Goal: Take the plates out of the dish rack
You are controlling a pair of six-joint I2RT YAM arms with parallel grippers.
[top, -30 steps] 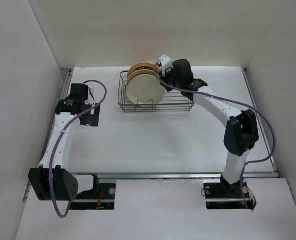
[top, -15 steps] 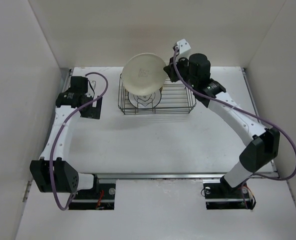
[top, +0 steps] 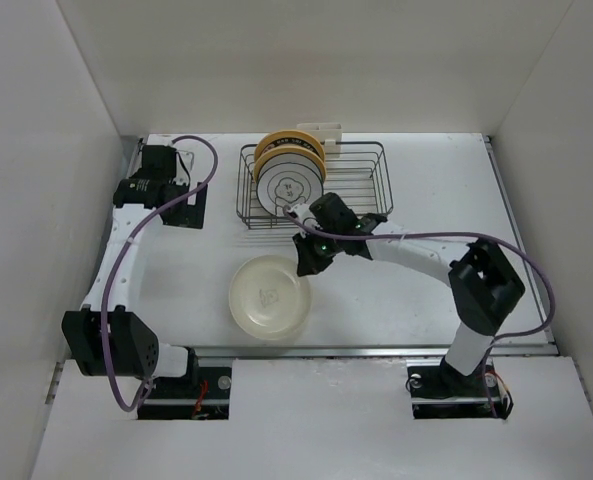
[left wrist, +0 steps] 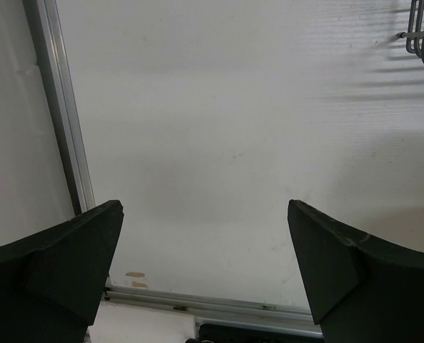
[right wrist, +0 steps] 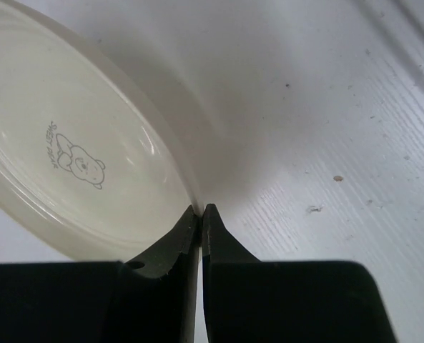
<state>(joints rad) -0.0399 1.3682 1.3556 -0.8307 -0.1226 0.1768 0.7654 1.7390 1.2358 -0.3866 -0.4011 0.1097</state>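
Note:
My right gripper brings the cream plate's raised rim down onto the clear tabletop in front of the rack next and releases, since that spot lies below it.
The dark wire dish rack (top: 361, 190) stands at the back of the table. A white plate with a thin dark ring and centre motif (top: 289, 186) stands upright in its left end. A yellow-orange plate (top: 288, 143) stands behind it. The cream plate (top: 269, 297) is low at the table in front of the rack, face up. It also shows in the right wrist view (right wrist: 61, 157) with a small bear print. My right gripper (top: 304, 262) (right wrist: 201, 212) is shut on its right rim. My left gripper (top: 181, 208) (left wrist: 204, 243) is open and empty, left of the rack.
A white clip (top: 316, 128) sits on the rack's far side. A rack corner (left wrist: 422, 32) shows at the top right of the left wrist view. A metal rail (left wrist: 61, 107) edges the table on the left. White walls enclose three sides.
My right gripper carried the cream plate from above the rack forward and down to the table in front of it. The left arm has barely moved.

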